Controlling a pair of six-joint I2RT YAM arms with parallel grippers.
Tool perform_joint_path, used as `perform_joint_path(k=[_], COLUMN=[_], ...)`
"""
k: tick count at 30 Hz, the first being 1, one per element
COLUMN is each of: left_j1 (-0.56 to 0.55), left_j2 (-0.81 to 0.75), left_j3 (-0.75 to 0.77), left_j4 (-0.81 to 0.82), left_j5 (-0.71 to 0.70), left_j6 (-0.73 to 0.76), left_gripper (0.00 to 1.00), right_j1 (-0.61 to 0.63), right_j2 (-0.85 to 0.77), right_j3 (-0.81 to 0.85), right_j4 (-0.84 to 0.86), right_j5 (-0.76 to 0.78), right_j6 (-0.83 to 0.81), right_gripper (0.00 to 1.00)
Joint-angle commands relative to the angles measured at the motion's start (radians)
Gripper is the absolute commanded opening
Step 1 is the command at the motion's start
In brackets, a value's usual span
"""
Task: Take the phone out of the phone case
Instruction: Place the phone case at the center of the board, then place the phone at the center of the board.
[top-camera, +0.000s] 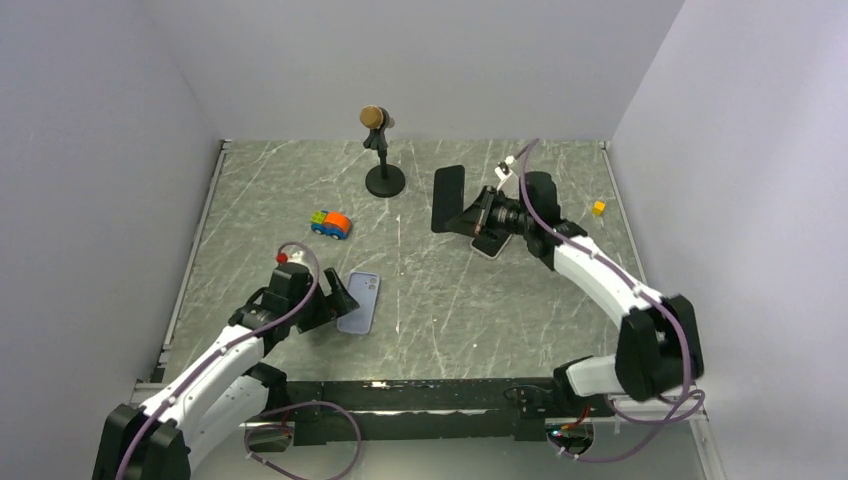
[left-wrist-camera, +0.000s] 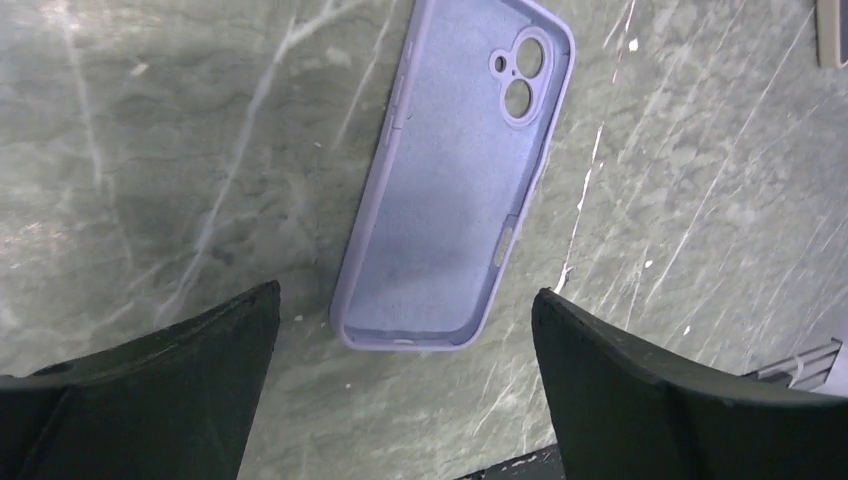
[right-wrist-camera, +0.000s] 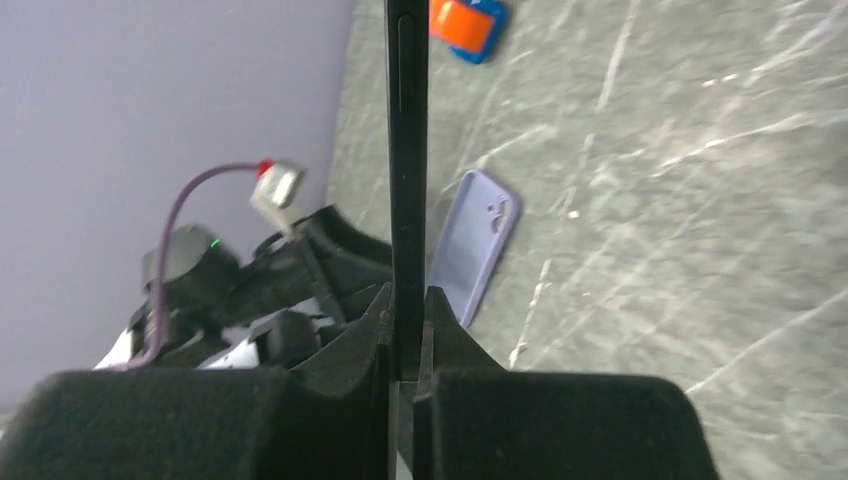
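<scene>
I will move the black phone away from my base with my right gripper, and then I will lower it onto the empty table beside the microphone's stand.
The empty lilac phone case (top-camera: 360, 300) lies open side up on the table, also in the left wrist view (left-wrist-camera: 450, 180) and the right wrist view (right-wrist-camera: 470, 245). My left gripper (top-camera: 340, 297) is open and empty, its fingertips (left-wrist-camera: 250, 320) apart on either side of the case's near end, not touching it. My right gripper (top-camera: 478, 215) is shut on the black phone (top-camera: 448, 198) and holds it on edge above the table at the back right. In the right wrist view the phone (right-wrist-camera: 407, 150) stands edge-on between the pads of the gripper (right-wrist-camera: 405, 300).
A microphone on a black round stand (top-camera: 381, 150) is at the back centre. A small orange and blue toy car (top-camera: 330, 224) sits left of centre. A yellow cube (top-camera: 598, 208) lies at the far right. A second phone with a black screen and a pale rim (top-camera: 490, 246) lies under the right wrist.
</scene>
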Motion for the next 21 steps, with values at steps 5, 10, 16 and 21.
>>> perform_joint_path(k=[5,10,16,21], left_j1=[0.001,0.001,-0.002,-0.004], left_j2=[-0.196,-0.273,-0.288,-0.285], left_j3=[0.119,0.177,0.225,0.26], left_j4=[-0.148,-0.119,-0.062,-0.027], left_j5=[-0.09,-0.027,0.049,0.077], left_j6=[-0.009,0.031,0.046,0.06], left_gripper=[0.99,0.99,0.99,1.0], right_j1=[-0.129,-0.187,-0.203,-0.211], right_j2=[0.396,0.72,1.028,1.216], right_j3=[0.368,0.622,0.94,1.164], right_j4=[-0.163,-0.169,-0.228,-0.323], right_j5=[-0.017,-0.11,-0.127,-0.108], right_j6=[-0.216,-0.201,-0.21,-0.232], right_gripper=[0.0,0.0,0.0,0.01])
